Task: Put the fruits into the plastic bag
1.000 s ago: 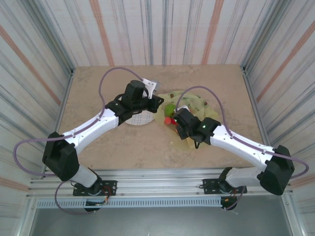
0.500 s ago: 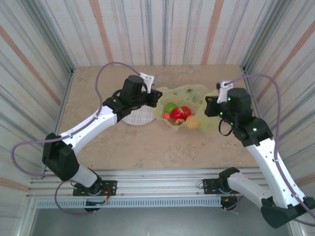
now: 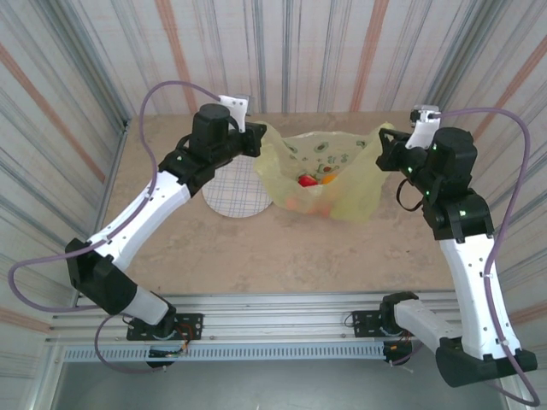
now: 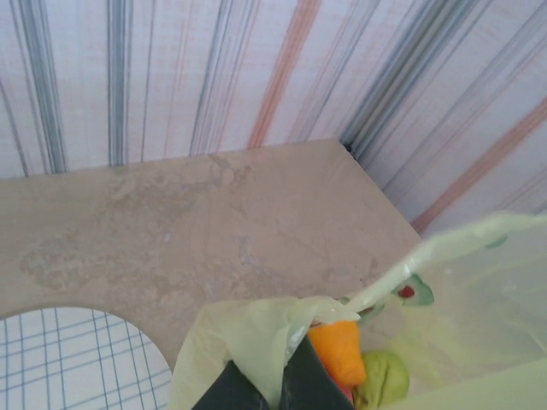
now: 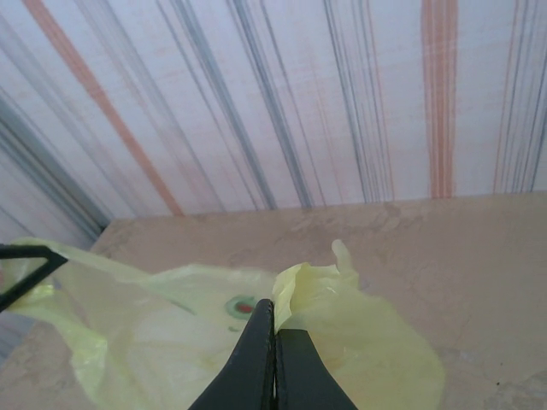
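My left gripper shifts outward and toward my right gripper next and releases the handle over the tabletop (image 3: 277, 123) beside the plate, because the fruits already lie inside the bag (image 3: 329, 175).
The yellow-green plastic bag (image 3: 329, 175) hangs stretched between my two grippers above the table, its mouth held wide. My left gripper (image 3: 259, 141) is shut on the bag's left handle (image 4: 256, 342); my right gripper (image 3: 385, 149) is shut on the right handle (image 5: 316, 290). The fruits (image 3: 312, 181) lie in the bottom of the bag: red and orange pieces show through the film from above. In the left wrist view an orange fruit (image 4: 338, 350) and a green fruit (image 4: 385, 376) sit just beyond my fingers.
A round white plaid-lined plate (image 3: 235, 195) lies on the tan table (image 3: 256, 248) left of the bag, under my left arm. Striped walls close the table in at the back and both sides.
Both grippers have risen and pulled apart, the right one swinging far right. The bag went from lying crumpled on the table to hanging taut with the fruits in its bottom.
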Tool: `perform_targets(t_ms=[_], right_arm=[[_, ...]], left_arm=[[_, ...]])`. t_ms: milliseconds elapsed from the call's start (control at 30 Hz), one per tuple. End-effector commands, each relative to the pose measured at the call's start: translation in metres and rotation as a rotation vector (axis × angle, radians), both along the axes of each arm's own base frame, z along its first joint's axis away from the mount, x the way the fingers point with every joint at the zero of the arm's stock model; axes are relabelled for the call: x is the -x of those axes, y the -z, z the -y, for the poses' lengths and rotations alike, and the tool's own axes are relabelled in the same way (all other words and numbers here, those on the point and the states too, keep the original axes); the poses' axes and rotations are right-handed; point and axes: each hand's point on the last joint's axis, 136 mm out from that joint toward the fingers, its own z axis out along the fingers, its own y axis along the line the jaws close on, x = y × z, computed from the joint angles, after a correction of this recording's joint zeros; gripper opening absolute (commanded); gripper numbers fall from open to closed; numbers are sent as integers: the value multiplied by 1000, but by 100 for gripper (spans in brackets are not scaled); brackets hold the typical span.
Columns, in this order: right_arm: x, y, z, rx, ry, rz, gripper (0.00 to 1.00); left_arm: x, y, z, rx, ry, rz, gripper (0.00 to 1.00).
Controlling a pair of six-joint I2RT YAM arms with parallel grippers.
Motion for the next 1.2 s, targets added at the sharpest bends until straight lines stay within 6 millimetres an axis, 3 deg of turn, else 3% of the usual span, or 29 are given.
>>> perform_targets(t_ms=[0, 200, 333, 500, 700, 933, 1000, 1167], right_arm=[[-9, -36, 5, -46, -6, 104, 0], [-35, -43, 3, -82, -23, 111, 0], [-52, -31, 9, -71, 6, 82, 0], [-72, -3, 24, -72, 47, 14, 0], [-83, 30, 41, -67, 94, -57, 0], [-91, 86, 50, -80, 105, -201, 0], [-90, 93, 50, -82, 101, -226, 5], [-83, 88, 50, -79, 96, -226, 31]], left_arm=[[-18, -19, -5, -9, -52, 55, 0], [-44, -35, 8, -22, -47, 89, 0], [-54, -34, 22, -13, -11, 89, 0], [-66, -15, 36, -32, 24, 53, 0], [-73, 14, 44, -58, 47, 9, 0], [-79, 46, 46, -76, 57, -57, 7], [-77, 45, 46, -69, 68, -57, 14], [-65, 29, 43, -35, 90, -26, 37]])
